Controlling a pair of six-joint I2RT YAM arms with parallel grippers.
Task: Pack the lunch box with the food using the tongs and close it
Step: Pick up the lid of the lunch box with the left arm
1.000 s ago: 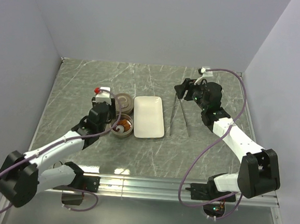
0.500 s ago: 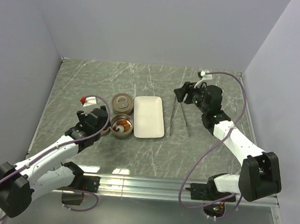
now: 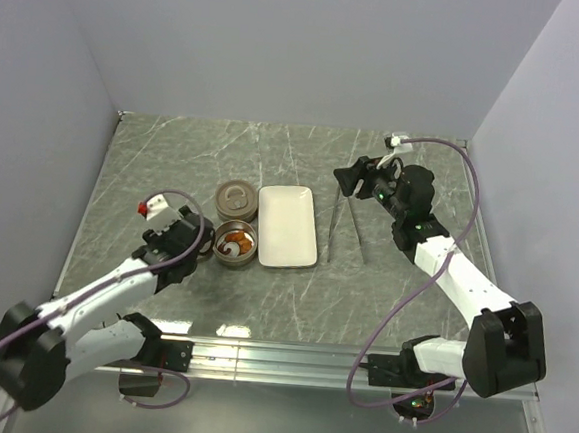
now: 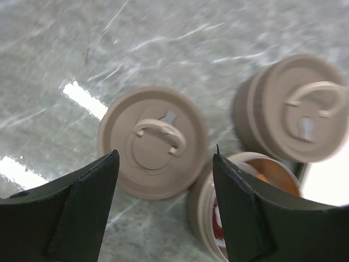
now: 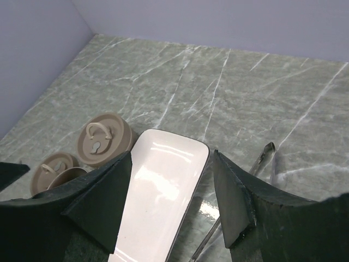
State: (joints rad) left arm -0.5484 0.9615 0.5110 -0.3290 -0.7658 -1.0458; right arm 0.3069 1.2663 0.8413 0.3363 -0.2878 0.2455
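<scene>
My left gripper lowers its spread fingers next and closes on the handle's end by the open tin (image 4: 176, 146). The tin stands uncovered, as the loose lid lies below the gripper.
The lunch box is two round brownish tins. One tin (image 3: 237, 197) (image 4: 297, 114) stands closed with its handled lid on. The other tin (image 3: 235, 242) (image 4: 240, 207) is open and holds orange and red food (image 3: 234, 244) (image 4: 270, 174). A loose lid (image 4: 152, 143) (image 5: 54, 166) lies flat on the table just left of the open tin. My left gripper (image 3: 195, 245) (image 4: 165, 158) hovers open over that lid, holding nothing. The tongs (image 3: 344, 226) (image 5: 262, 158) lie on the table right of the tray. My right gripper (image 3: 351, 176) (image 5: 172, 155) hangs open and empty above the tongs' far end.
A white rectangular tray (image 3: 287, 226) (image 5: 158, 196) lies bare between the tins and the tongs. Grey walls close the table at the back and both sides. Bare marble-patterned tabletop stretches behind the tins and toward the near edge.
My left arm has drawn back toward the near left, away from above the tins, and its jaws have widened. The right arm has barely shifted.
</scene>
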